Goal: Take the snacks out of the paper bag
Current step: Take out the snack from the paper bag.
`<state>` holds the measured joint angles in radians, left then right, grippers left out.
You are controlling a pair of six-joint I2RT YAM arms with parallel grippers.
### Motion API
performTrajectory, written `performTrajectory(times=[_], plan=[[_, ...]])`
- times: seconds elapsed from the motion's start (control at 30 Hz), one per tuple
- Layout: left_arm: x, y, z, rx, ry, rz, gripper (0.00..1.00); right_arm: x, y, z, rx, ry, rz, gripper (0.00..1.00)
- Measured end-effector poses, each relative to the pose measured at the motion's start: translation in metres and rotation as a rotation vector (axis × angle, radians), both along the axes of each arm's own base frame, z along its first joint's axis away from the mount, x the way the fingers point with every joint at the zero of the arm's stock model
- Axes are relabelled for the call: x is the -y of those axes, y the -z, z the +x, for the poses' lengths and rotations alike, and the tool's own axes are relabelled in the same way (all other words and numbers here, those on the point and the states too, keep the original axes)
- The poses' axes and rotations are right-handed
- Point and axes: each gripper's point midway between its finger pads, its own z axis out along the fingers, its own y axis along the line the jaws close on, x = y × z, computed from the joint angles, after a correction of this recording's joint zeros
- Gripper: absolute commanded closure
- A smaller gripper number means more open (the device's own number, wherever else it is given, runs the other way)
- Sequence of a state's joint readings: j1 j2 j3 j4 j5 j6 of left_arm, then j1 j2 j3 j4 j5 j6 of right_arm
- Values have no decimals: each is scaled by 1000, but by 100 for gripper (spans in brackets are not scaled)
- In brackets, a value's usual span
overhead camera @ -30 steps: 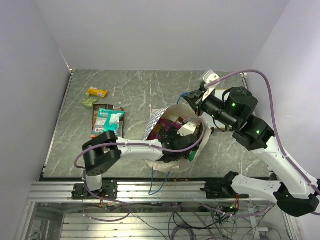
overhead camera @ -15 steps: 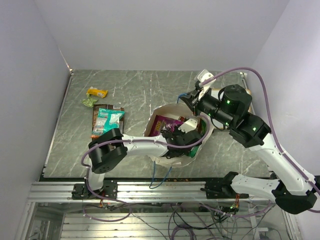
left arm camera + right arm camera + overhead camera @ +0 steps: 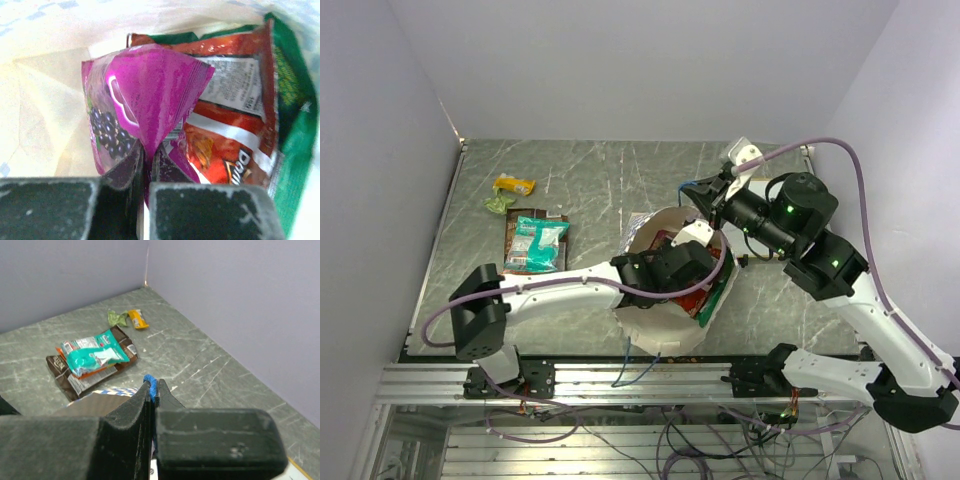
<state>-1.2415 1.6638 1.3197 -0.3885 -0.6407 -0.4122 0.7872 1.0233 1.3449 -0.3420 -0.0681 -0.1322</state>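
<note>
The teal packet's far end [image 3: 542, 226] is to the left of my left gripper in the top view, so my left gripper needs to lift from the bag [image 3: 658, 325] next, then lower and release on that end.
The cream paper bag [image 3: 658, 325] stands open at the table's middle, and my left gripper [image 3: 692, 262] reaches down into it. In the left wrist view my left gripper [image 3: 147, 155] is shut on a fold of a magenta-purple snack packet [image 3: 150, 90]. A red packet [image 3: 225, 125] and a green one [image 3: 295, 130] lie behind it against the bag wall [image 3: 45, 100]. My right gripper [image 3: 706, 196] is shut on the bag's blue cord handle [image 3: 150, 381] at the bag's far rim; its jaws [image 3: 154, 387] pinch the cord above the checked edge [image 3: 112, 391].
On the table at the far left lie a yellow-orange packet [image 3: 514, 185], a small green one [image 3: 498, 204], and a teal packet [image 3: 538, 240] on top of a dark brown one [image 3: 525, 220]. Walls close the table in at the back and on both sides.
My left gripper has shut on the magenta-purple packet inside the bag. The left arm's elbow has swung out to the left. The right gripper still holds the handle.
</note>
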Motion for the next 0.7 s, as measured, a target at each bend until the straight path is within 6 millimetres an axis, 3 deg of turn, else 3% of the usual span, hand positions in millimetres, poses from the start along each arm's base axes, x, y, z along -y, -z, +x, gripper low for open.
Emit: performTrajectory(times=[0.3,0.43,0.67,0.7], plan=[[4,-41,-51,-90,180,-102,93,4,-15,-2,42,7,37,100],[-8,-96,-70,-95,238,-262,93,7,-13,1,36,31,30,100],[-58,-201,-89,-35,267,-486,93,11,-5,8,37,72,15,100],[-61,-208,-90,-30,270,-499,93,12,-3,9,35,79,11,100]])
